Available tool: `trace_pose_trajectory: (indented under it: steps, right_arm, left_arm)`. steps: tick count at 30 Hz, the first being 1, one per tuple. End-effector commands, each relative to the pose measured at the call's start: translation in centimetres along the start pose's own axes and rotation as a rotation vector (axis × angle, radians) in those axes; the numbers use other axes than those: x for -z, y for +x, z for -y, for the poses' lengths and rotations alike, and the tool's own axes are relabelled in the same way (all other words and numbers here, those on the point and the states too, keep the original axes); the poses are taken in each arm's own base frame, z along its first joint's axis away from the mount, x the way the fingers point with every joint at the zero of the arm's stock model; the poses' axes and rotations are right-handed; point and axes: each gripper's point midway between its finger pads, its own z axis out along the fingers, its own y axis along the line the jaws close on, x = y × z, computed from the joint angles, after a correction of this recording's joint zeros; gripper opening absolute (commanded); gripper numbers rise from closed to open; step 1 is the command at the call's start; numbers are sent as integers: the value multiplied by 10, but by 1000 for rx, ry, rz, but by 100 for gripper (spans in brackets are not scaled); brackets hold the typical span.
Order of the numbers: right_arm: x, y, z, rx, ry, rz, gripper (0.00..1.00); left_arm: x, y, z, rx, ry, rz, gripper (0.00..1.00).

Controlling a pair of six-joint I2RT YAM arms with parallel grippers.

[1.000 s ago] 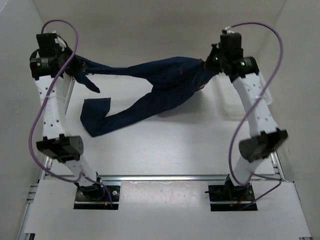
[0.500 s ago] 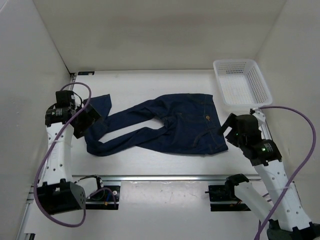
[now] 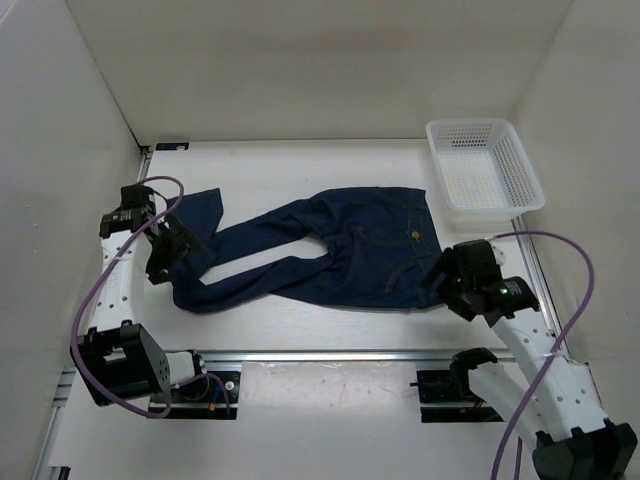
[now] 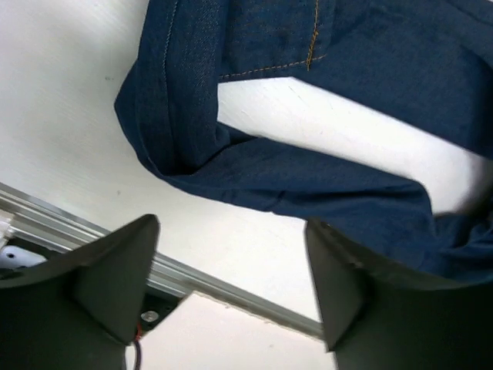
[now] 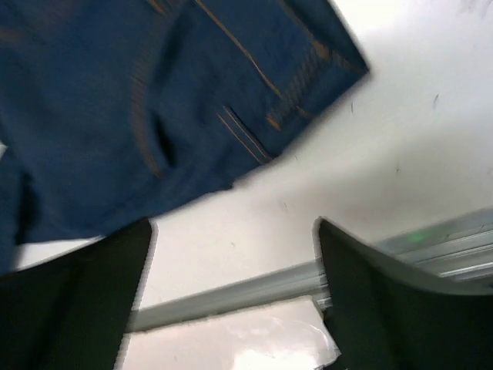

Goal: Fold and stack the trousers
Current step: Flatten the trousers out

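I will next lower my right gripper with open fingers onto the near corner of the trousers' waistband, as it lies flat on the tabletop, still below them.
The trousers are dark navy jeans lying flat on the white table, waistband to the right and both long legs running left. My left gripper hovers open over the leg ends, nothing between its fingers. In the left wrist view the trousers show a rumpled leg end just beyond the left gripper. My right gripper stands open at the near right corner of the waistband. The right wrist view shows the trousers with orange stitching, just past the empty right gripper.
A white mesh basket stands at the back right of the table. An aluminium rail runs along the near edge. White walls close in the left, back and right sides.
A second ago both grippers held the trousers stretched in the air at the back. Now the trousers lie spread on the table, and both grippers have opened and drawn toward the near side.
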Motion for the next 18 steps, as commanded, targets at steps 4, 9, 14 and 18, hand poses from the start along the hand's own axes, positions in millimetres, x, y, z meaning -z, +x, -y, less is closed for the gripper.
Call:
trace_pose_trajectory:
  steps: [4, 9, 14, 18]
  right_arm:
    - [-41, 43, -3, -115, -37, -213, 99]
    - [-67, 42, 3, -266, -82, -238, 92]
    - [-89, 27, 15, -313, -65, -216, 86]
    - [-109, 23, 14, -343, -78, -222, 75]
  left_arm:
    - [-33, 9, 8, 84, 19, -95, 99]
    - [-69, 20, 6, 162, -18, -161, 99]
    - [-90, 21, -3, 201, -84, -188, 95]
    - [-104, 19, -5, 222, -110, -199, 80]
